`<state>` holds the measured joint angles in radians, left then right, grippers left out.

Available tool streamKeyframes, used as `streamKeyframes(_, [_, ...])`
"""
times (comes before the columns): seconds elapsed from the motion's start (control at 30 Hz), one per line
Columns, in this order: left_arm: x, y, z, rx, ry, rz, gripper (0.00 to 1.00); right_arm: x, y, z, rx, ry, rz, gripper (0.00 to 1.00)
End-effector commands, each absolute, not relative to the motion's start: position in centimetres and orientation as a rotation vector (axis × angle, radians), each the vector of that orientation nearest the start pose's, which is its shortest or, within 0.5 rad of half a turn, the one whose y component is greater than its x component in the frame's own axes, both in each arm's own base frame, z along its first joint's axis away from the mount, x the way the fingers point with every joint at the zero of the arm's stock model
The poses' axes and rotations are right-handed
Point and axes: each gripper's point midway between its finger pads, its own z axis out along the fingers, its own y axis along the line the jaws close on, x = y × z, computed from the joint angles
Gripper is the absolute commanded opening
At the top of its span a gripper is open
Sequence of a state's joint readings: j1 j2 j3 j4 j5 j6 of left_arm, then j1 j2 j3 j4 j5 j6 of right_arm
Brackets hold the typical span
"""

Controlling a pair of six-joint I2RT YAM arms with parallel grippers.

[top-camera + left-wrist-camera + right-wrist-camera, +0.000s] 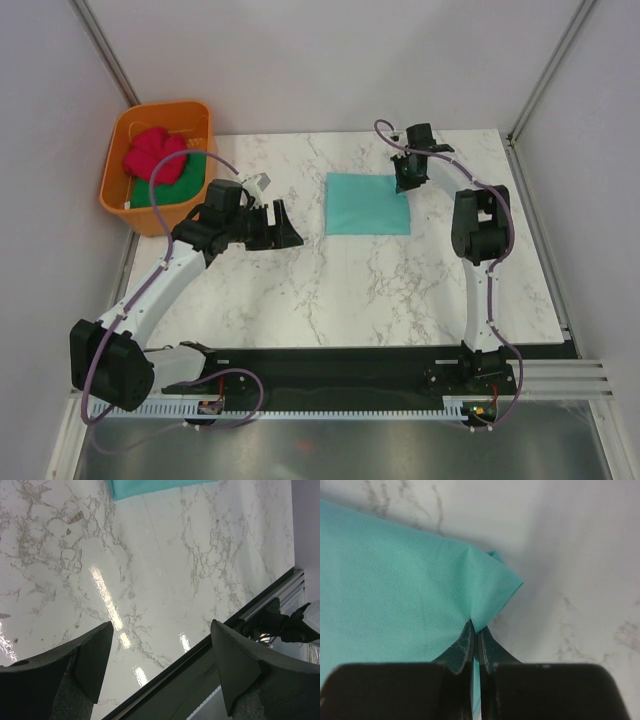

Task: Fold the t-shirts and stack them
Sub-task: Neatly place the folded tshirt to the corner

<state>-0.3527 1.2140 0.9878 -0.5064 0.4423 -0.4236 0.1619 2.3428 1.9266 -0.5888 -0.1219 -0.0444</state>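
Note:
My right gripper drags the teal t-shirt [367, 203] outward and toward the right in the top view to the table's bare far corner next, then releases it, since it's folded.
A teal t-shirt [367, 203] lies folded into a flat rectangle on the marble table, right of centre. My right gripper [407, 178] is at its far right corner and is shut on the cloth; the right wrist view shows the jaws [476, 630] pinching a lifted corner of the teal t-shirt [395, 590]. A pinkish-red t-shirt [155, 153] lies bunched on a dark green t-shirt [172, 190] inside the orange tub [125, 125] at the far left. My left gripper [280, 228] is open and empty, hovering left of the teal shirt, whose edge [150, 486] shows in the left wrist view.
The tub stands at the table's far left corner. Grey walls and metal posts enclose the table. A black strip and cable rail [350, 372] run along the near edge by the arm bases.

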Motion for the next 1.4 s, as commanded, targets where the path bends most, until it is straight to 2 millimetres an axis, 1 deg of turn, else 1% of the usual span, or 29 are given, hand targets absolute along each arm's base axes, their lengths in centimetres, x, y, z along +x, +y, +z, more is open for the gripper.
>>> streamKeyframes(0.0, [27.4, -19.3, 18.3, 0.192, 2.365, -0.87, 0.86, 54.7, 3.6, 3.3, -0.294, 2.582, -0.157, 0.0])
streamKeyframes(0.1, [27.4, -19.4, 18.0, 0.188, 2.378, -0.871, 0.86, 55.2, 0.9, 4.2, -0.28, 2.568, -0.279, 0.0])
streamKeyframes(0.13, [27.5, -19.4, 18.1, 0.19, 2.375, -0.873, 0.86, 55.6, 0.0, 4.9, -0.273, 2.553, -0.318, 0.0])
streamKeyframes(0.17, [27.5, -19.4, 18.0, 0.189, 2.379, -0.872, 0.86, 55.8, -1.4, 5.3, -0.246, 2.548, -0.364, 0.0])
streamKeyframes(0.2, [27.5, -19.4, 17.8, 0.188, 2.385, -0.872, 0.86, 55.9, -2.2, 5.2, -0.237, 2.546, -0.386, 0.0])
streamKeyframes(0.23, [27.5, -19.5, 17.7, 0.188, 2.388, -0.873, 0.86, 56.5, -3.3, 5.9, -0.227, 2.528, -0.415, 0.0])
streamKeyframes(0.27, [27.5, -19.5, 17.6, 0.188, 2.391, -0.874, 0.86, 56.7, -4.3, 6.2, -0.216, 2.52, -0.468, 0.0])
streamKeyframes(0.3, [27.5, -19.5, 17.6, 0.188, 2.393, -0.876, 0.86, 57.4, -4.9, 6.4, -0.215, 2.507, -0.5, 0.0])
streamKeyframes(0.37, [27.5, -19.5, 17.5, 0.188, 2.397, -0.877, 0.86, 58.0, -6.3, 6.5, -0.235, 2.491, -0.572, 0.0])
streamKeyframes(0.4, [27.5, -19.6, 17.4, 0.19, 2.399, -0.878, 0.86, 58.2, -7.1, 5.8, -0.239, 2.496, -0.631, 0.0])
streamKeyframes(0.43, [27.6, -19.6, 17.4, 0.189, 2.399, -0.876, 0.86, 59.0, -7.9, 6.5, -0.228, 2.462, -0.67, 0.0])
streamKeyframes(0.47, [27.6, -19.6, 17.3, 0.189, 2.402, -0.876, 0.86, 59.4, -8.6, 6.7, -0.243, 2.448, -0.708, 0.0])
streamKeyframes(0.5, [27.6, -19.6, 17.2, 0.19, 2.405, -0.876, 0.86, 59.7, -9.2, 6.5, -0.239, 2.439, -0.748, 0.0])
streamKeyframes(0.53, [27.6, -19.6, 17.1, 0.188, 2.408, -0.877, 0.86, 60.5, -9.4, 6.8, -0.23, 2.408, -0.76, 0.0])
streamKeyframes(0.57, [27.6, -19.6, 17.0, 0.187, 2.414, -0.878, 0.86, 60.7, -11.1, 6.9, -0.205, 2.399, -0.78, 0.0])
streamKeyframes(0.6, [27.7, -19.7, 16.9, 0.187, 2.416, -0.878, 0.86, 61.1, -11.6, 6.3, -0.214, 2.393, -0.795, 0.0])
streamKeyframes(0.63, [27.6, -19.6, 16.9, 0.186, 2.419, -0.877, 0.86, 62.0, -12.4, 7.1, -0.188, 2.353, -0.806, 0.0])
streamKeyframes(0.73, [27.8, -19.7, 16.5, 0.185, 2.43, -0.879, 0.86, 63.6, -14.0, 7.3, -0.161, 2.299, -0.841, 0.0])
streamKeyframes(0.77, [27.8, -19.7, 16.5, 0.184, 2.432, -0.877, 0.86, 63.8, -14.8, 7.1, -0.146, 2.291, -0.848, 0.0])
streamKeyframes(0.8, [27.9, -19.7, 16.3, 0.184, 2.436, -0.874, 0.86, 64.3, -15.2, 6.7, -0.149, 2.282, -0.854, 0.0])
streamKeyframes(0.83, [27.9, -19.7, 16.2, 0.183, 2.439, -0.874, 0.86, 64.9, -15.6, 7.0, -0.152, 2.252, -0.869, 0.0])
streamKeyframes(0.87, [27.9, -19.7, 16.2, 0.181, 2.441, -0.87, 0.86, 65.0, -16.3, 6.5, -0.149, 2.248, -0.894, 0.0])
streamKeyframes(0.93, [27.9, -19.7, 15.8, 0.184, 2.451, -0.871, 0.86, 65.8, -17.2, 7.2, -0.129, 2.2, -0.913, 0.0])
streamKeyframes(1.07, [28.0, -20.0, 15.5, 0.186, 2.467, -0.883, 0.86, 66.7, -18.2, 7.3, -0.106, 2.153, -0.915, 0.0])
streamKeyframes(1.17, [28.1, -20.2, 15.4, 0.189, 2.476, -0.895, 0.86, 67.6, -18.3, 7.9, -0.125, 2.099, -0.927, 0.0])
streamKeyframes(1.2, [28.2, -20.2, 15.3, 0.189, 2.479, -0.897, 0.86, 68.1, -18.0, 7.6, -0.145, 2.093, -0.901, 0.0])
streamKeyframes(1.3, [28.3, -20.1, 15.0, 0.186, 2.483, -0.882, 0.86, 68.9, -17.9, 7.8, -0.159, 2.052, -0.901, 0.0])
streamKeyframes(1.33, [28.2, -20.0, 14.9, 0.188, 2.488, -0.877, 0.86, 69.1, -18.0, 8.3, -0.157, 2.033, -0.908, 0.0])
streamKeyframes(1.37, [28.2, -20.0, 14.8, 0.185, 2.489, -0.872, 0.86, 69.3, -18.0, 7.9, -0.161, 2.028, -0.909, 0.0])
